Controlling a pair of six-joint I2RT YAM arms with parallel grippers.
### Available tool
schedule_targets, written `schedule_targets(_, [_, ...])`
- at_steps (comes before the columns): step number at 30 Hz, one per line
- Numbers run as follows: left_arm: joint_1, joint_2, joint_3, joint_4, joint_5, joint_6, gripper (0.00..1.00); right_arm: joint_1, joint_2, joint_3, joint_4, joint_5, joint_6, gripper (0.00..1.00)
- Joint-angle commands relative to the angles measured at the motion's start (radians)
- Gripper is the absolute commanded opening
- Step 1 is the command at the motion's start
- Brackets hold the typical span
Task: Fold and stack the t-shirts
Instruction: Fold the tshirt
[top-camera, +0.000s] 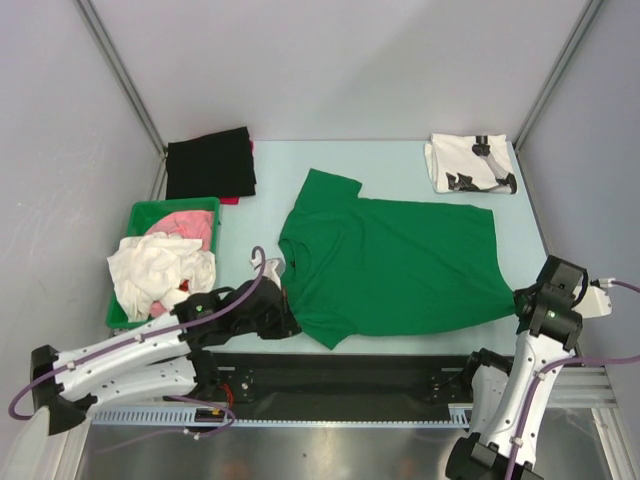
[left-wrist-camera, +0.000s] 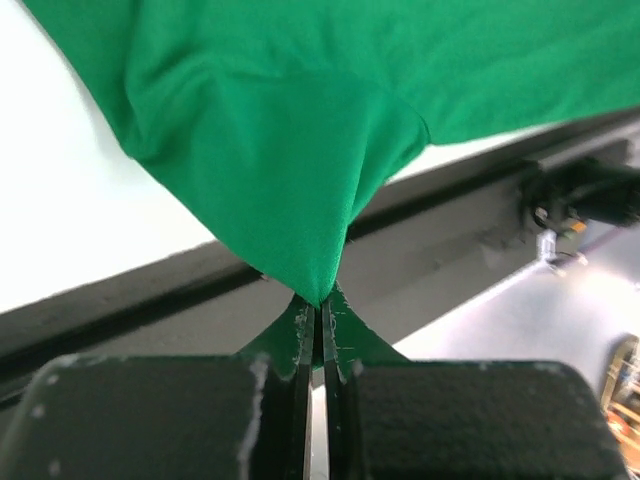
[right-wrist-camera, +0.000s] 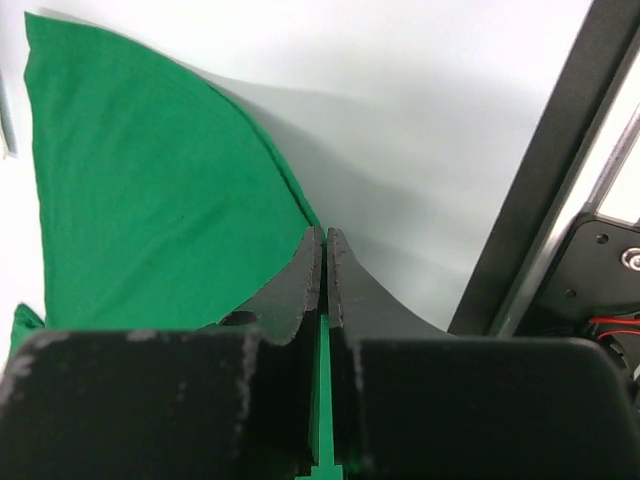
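The near sleeve still juts toward the black bar, so my left gripper will next move outward over the t-shirt's collar end (top-camera: 312, 236) and release the t-shirt's pinched edge there.
A plain bright green t-shirt (top-camera: 390, 265) lies spread on the pale table, collar to the left. My left gripper (top-camera: 288, 322) is shut on its near left sleeve corner; in the left wrist view the green cloth (left-wrist-camera: 300, 130) hangs pinched between the fingertips (left-wrist-camera: 321, 305). My right gripper (top-camera: 520, 303) is shut on the shirt's near right hem corner; in the right wrist view the cloth (right-wrist-camera: 150, 200) runs into the closed fingers (right-wrist-camera: 325, 240). A folded white t-shirt with black print (top-camera: 470, 163) sits at the far right corner.
A green bin (top-camera: 205, 208) at the left holds crumpled white and pink cloth (top-camera: 160, 270). A folded black garment (top-camera: 210, 162) lies at the far left. A black rail (top-camera: 350, 375) runs along the table's near edge. Grey walls close in both sides.
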Motion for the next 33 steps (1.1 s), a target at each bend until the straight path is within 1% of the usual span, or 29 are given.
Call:
schedule_targets(1, [0.053,0.084,0.085,0.007,-0.03,0.095,0.01,-0.006,0.046,0.037,0.083,-0.053,-0.049,0.0])
schedule_targets(5, [0.174,0.167,0.154,0.039,0.016,0.21,0.0,-0.006,0.141,0.053,0.125,-0.082,-0.078,0.0])
schedule_targets(6, [0.229,0.187,0.169,0.043,0.043,0.259,0.0,-0.005,0.155,0.057,0.149,-0.088,-0.082,0.0])
schedule_targets(10, [0.333,0.308,0.284,0.059,0.092,0.37,0.0,0.006,0.23,0.079,0.211,-0.108,-0.098,0.0])
schedule_targets(11, [0.352,0.366,0.307,0.062,0.097,0.39,0.0,0.011,0.274,0.085,0.22,-0.11,-0.096,0.0])
schedule_targets(12, [0.384,0.391,0.329,0.063,0.1,0.423,0.0,0.017,0.298,0.097,0.241,-0.113,-0.098,0.0])
schedule_targets(13, [0.398,0.419,0.371,0.065,0.124,0.44,0.0,0.036,0.321,0.103,0.251,-0.111,-0.098,0.0])
schedule_targets(14, [0.412,0.474,0.39,0.074,0.132,0.456,0.0,0.046,0.371,0.112,0.257,-0.11,-0.095,0.0])
schedule_targets(18, [0.491,0.626,0.493,0.08,0.172,0.547,0.0,0.089,0.479,0.148,0.306,-0.085,-0.078,0.0])
schedule_targets(20, [0.517,0.679,0.554,0.076,0.207,0.571,0.0,0.099,0.513,0.171,0.327,-0.074,-0.072,0.0])
schedule_targets(21, [0.54,0.734,0.576,0.076,0.218,0.594,0.0,0.101,0.546,0.174,0.334,-0.067,-0.061,0.0])
schedule_targets(24, [0.574,0.837,0.665,0.062,0.232,0.635,0.0,0.103,0.607,0.188,0.36,-0.059,-0.041,0.0])
schedule_targets(27, [0.602,0.914,0.754,0.04,0.26,0.664,0.01,0.103,0.661,0.204,0.381,-0.047,-0.027,0.0])
schedule_targets(30, [0.625,1.04,0.864,-0.004,0.267,0.703,0.06,0.103,0.747,0.218,0.409,-0.045,-0.006,0.0])
schedule_targets(32, [0.64,1.15,0.962,-0.042,0.27,0.721,0.12,0.101,0.831,0.234,0.412,-0.053,0.013,0.0])
schedule_targets(33, [0.661,1.182,0.997,-0.053,0.296,0.727,0.17,0.092,0.861,0.256,0.41,-0.068,0.013,0.0])
